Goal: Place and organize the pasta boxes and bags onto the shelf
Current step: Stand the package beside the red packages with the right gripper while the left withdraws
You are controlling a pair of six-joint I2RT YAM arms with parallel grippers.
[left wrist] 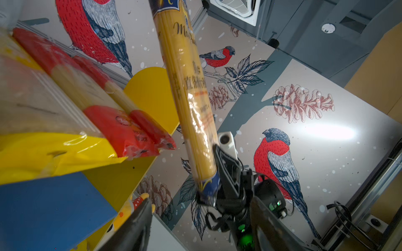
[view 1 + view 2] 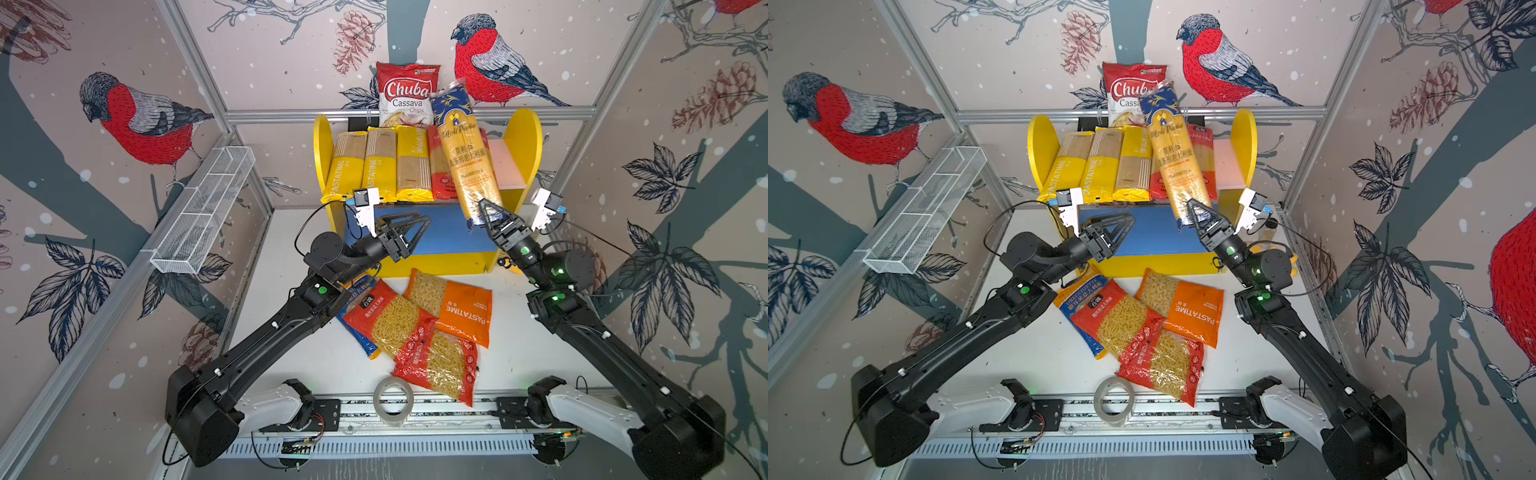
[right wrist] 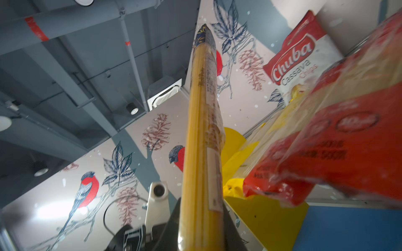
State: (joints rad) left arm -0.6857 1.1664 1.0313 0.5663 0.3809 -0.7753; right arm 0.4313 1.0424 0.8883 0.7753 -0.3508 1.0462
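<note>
I should next move my right gripper outward, toward the yellow panel beyond the red packs, and release the navy-gold pack, as the upper board's bare pink strip (image 2: 505, 165) is outward of it.
The shelf (image 2: 322, 153) carries three yellow PASTATIME packs (image 2: 380, 166) and red spaghetti packs (image 2: 440, 174) side by side on its pink upper board (image 2: 505, 166). My right gripper (image 2: 490, 214) (image 3: 201, 223) is shut on the lower end of a navy-gold spaghetti pack (image 2: 465, 158) (image 3: 202, 141), which stands tilted above the red packs. My left gripper (image 2: 422, 222) (image 1: 200, 234) hangs open and empty in front of the blue lower board (image 2: 449, 232). On the table lie an orange bag (image 2: 461, 307), two red bags (image 2: 390, 320) and a blue-orange bag (image 2: 1077, 299).
A Chuba chips bag (image 2: 407, 93) stands behind the shelf. A white wire basket (image 2: 203, 216) hangs on the left wall. A tape roll (image 2: 392, 401) sits at the table's front edge. A small yellow toy (image 2: 509, 264) lies by the shelf's right foot.
</note>
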